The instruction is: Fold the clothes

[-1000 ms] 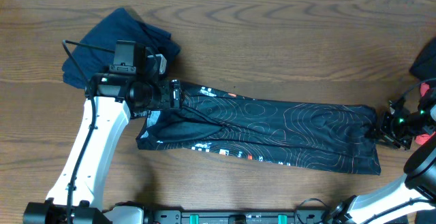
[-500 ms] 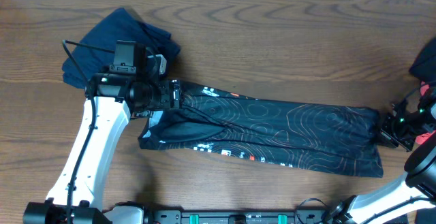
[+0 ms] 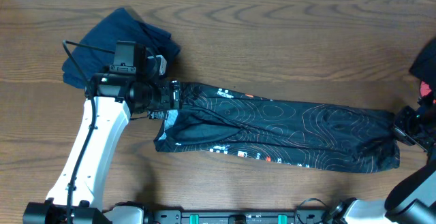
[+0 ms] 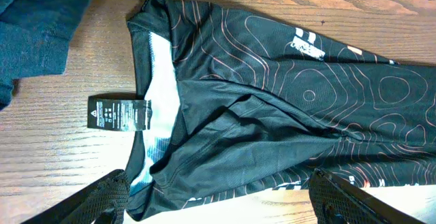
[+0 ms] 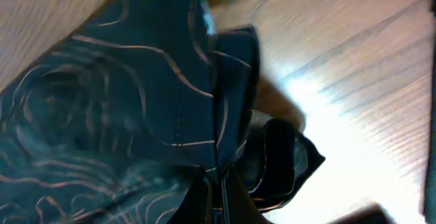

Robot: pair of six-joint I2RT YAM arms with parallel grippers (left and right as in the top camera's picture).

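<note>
My right gripper holds the pinched end of the jersey. Next it will carry that end to the left in the overhead view, over the jersey's body, still a long piece of cloth, and let it go.
The black jersey with thin orange contour lines lies as a long folded strip across the table, collar end left, hem end right. My left gripper hovers open over the collar end; in the left wrist view the light-blue inner collar and a black tag lie between the spread fingers. My right gripper is shut on the jersey's right end; the right wrist view shows the fingers pinching bunched black fabric.
A dark navy garment lies bunched at the back left, behind my left arm. A dark item and something pink sit at the right table edge, near my right gripper. The table is brown wood.
My right gripper has pulled the jersey's right end toward the right. The whole jersey has slid right with it and lies stretched. My left arm has stayed in place.
</note>
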